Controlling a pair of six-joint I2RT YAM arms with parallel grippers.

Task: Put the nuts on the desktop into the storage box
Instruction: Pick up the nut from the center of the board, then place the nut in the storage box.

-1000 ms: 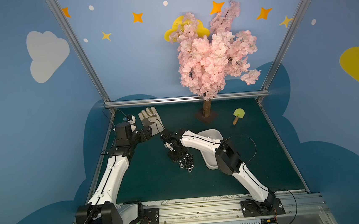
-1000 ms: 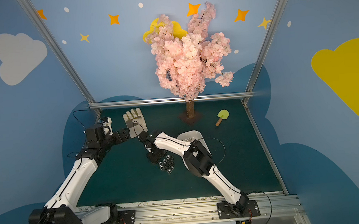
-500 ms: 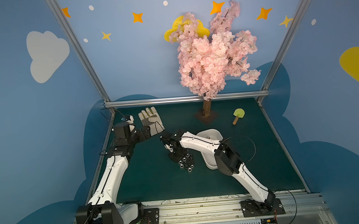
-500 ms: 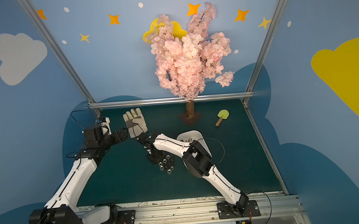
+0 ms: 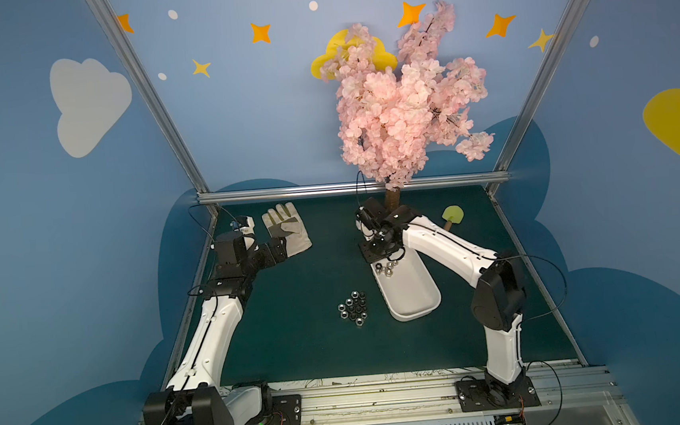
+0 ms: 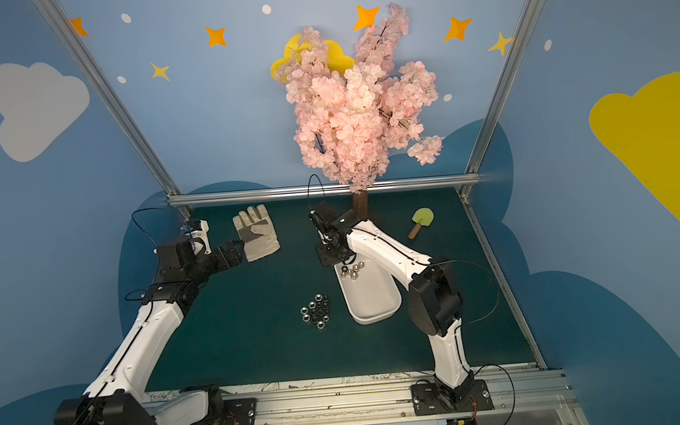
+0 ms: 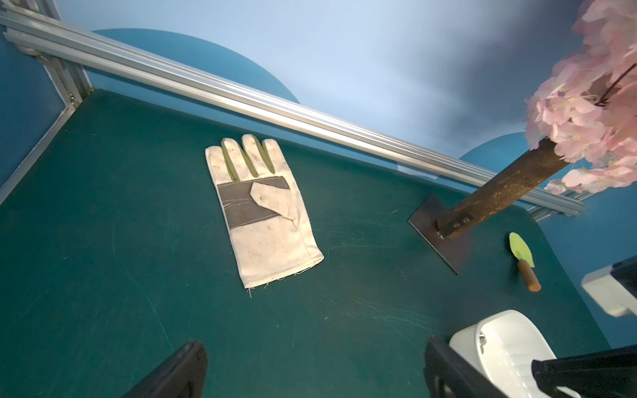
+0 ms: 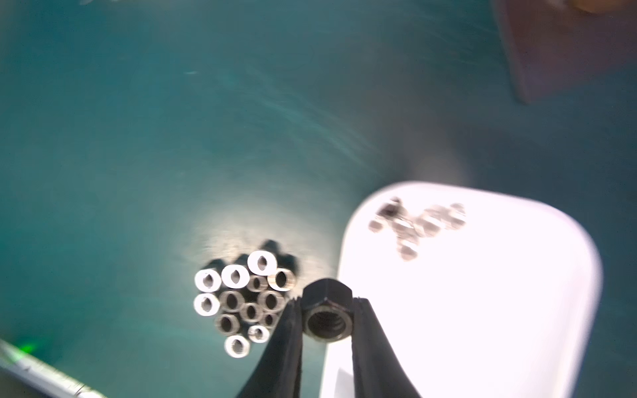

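Observation:
My right gripper is still holding its nut at the box's rim. Next, it will move across the box's rim and down to the box's bare bottom near the box's nuts to release the nut.
On the dark green desktop (image 5: 297, 329) lies a tight cluster of several silver nuts (image 5: 353, 308) (image 6: 316, 311) (image 8: 241, 299), left of the white storage box (image 5: 413, 299) (image 6: 374, 300) (image 8: 482, 293). Several more nuts (image 5: 386, 269) (image 8: 417, 220) lie in the box's far end. My right gripper (image 8: 325, 303) (image 5: 376, 252) hangs above the box's far left corner, shut on one dark-looking nut (image 8: 326, 322). My left gripper (image 7: 315, 365) (image 5: 277, 251) is open and empty, hovering near the glove at the far left.
A beige work glove (image 5: 288, 234) (image 7: 265, 213) lies at the back left. The pink blossom tree's trunk (image 5: 393, 201) and its base plate (image 7: 437, 234) stand at the back, just behind my right gripper. A small green trowel (image 5: 453, 217) lies at the back right.
My right gripper shut on a nut at the cluster, then lifted and carried it back and right to above the box's far end. The left arm has hardly moved.

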